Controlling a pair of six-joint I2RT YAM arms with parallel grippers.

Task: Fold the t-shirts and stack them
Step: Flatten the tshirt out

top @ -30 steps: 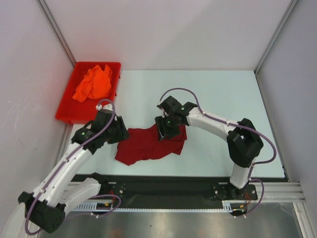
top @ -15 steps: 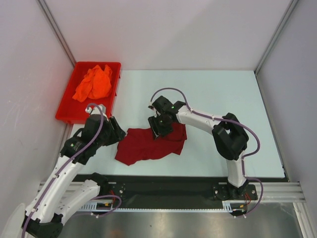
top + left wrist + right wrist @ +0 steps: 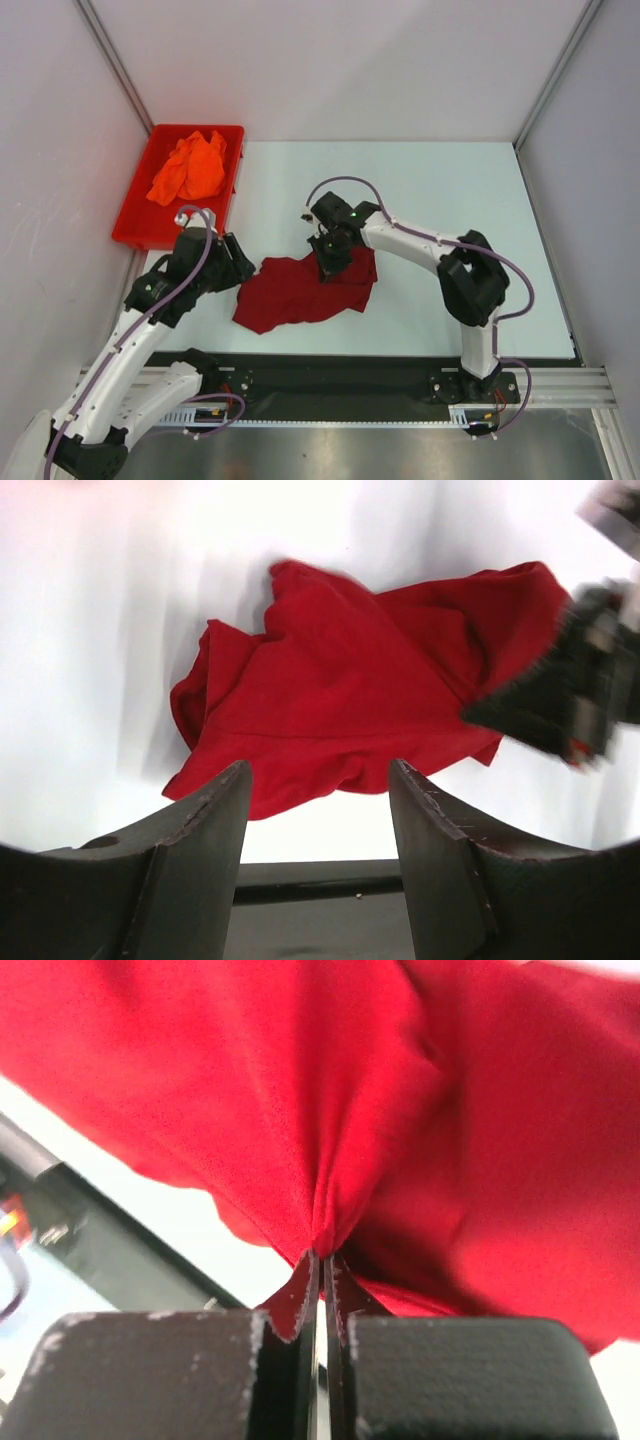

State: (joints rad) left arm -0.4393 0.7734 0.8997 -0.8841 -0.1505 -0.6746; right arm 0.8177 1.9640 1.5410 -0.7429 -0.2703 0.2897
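My left gripper lowers to the cloth at the shirt's middle (image 3: 296,289) (image 3: 348,693) next, to the right in the top view.
The maroon t-shirt (image 3: 300,293) lies crumpled on the pale table near its front edge; it also lies mid-view in the left wrist view (image 3: 350,695), with white table around it, and fills the right wrist view (image 3: 400,1110). My right gripper (image 3: 330,264) is over the shirt's upper right part, shut on a pinch of its cloth (image 3: 322,1250). My left gripper (image 3: 240,270) hovers just left of the shirt, open, with nothing between its fingers (image 3: 215,810). The orange t-shirt (image 3: 188,167) lies bunched in the red bin (image 3: 135,225).
The red bin stands at the table's back left corner, against the left wall. A black rail (image 3: 330,370) runs along the near table edge. White walls with metal posts close in the left, back and right sides.
My right gripper has closed on the maroon cloth; it was open over the shirt before. The left arm drew back a little to the left.
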